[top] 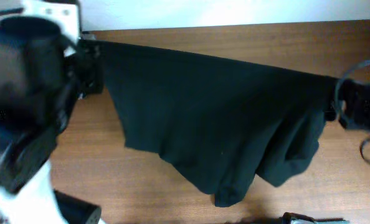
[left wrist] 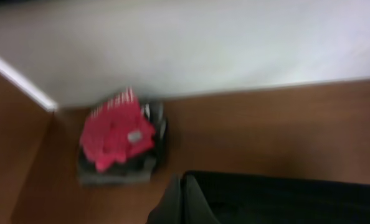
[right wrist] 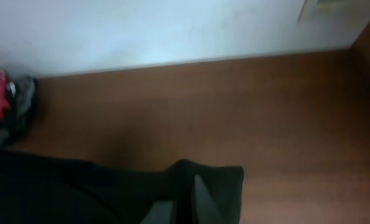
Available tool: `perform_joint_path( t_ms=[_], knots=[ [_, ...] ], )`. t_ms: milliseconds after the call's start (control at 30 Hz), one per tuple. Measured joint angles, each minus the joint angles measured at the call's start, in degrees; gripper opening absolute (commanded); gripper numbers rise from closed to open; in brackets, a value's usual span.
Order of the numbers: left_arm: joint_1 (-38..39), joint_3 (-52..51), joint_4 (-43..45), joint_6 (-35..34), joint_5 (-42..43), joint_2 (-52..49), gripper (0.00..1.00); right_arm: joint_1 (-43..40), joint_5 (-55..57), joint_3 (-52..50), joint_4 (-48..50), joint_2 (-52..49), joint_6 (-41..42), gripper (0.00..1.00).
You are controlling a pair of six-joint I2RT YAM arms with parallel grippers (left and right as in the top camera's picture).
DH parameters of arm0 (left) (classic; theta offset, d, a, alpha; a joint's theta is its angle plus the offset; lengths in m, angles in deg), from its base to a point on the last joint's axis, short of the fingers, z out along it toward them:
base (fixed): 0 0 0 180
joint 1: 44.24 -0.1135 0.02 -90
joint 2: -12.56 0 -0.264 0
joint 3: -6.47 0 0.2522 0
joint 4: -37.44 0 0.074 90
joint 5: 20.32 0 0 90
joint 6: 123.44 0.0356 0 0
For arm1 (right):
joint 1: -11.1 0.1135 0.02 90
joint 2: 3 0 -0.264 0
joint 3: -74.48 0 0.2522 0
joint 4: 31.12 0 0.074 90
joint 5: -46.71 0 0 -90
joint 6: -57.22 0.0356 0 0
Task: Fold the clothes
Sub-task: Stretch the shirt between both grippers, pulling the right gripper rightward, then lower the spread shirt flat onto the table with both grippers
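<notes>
The wood is clear and leaves room on the bare table by the white wall (top: pixel 269 43) (right wrist: pixel 172 96). I should move my right gripper down and outward to there and release the T-shirt's corner.
The black T-shirt (top: pixel 210 124) hangs stretched between my two grippers above the wooden table, its top edge taut and its lower part sagging in folds at the centre and right. My left gripper (top: pixel 93 65) is shut on the shirt's left corner; in the left wrist view the pinched cloth (left wrist: pixel 278 199) runs right from the fingers (left wrist: pixel 184 202). My right gripper (top: pixel 336 99) is shut on the right corner; in the right wrist view the fingers (right wrist: pixel 188 199) pinch a bunch of black cloth (right wrist: pixel 60 190). No logo or label shows.
A stack of folded garments with a red one on top (left wrist: pixel 119 134) sits by the white wall at the table's back; it also shows at the left edge of the right wrist view (right wrist: pixel 1 106). Bare wooden table (top: pixel 141 186) lies below the shirt.
</notes>
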Motion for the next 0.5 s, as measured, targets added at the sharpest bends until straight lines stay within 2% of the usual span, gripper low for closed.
perform_joint_path(
  t_ms=[233,500],
  knots=[
    [-2.2,-7.3,1.0,-5.1,-0.7,-8.4,0.01,0.0,-0.7,0.0,-0.7,-11.5,-1.4,0.04],
    [-4.2,-13.1,8.9,-7.3,-0.7,-17.8,0.01,0.1,-1.6,0.0,0.8,-23.4,-2.9,0.04]
  ],
)
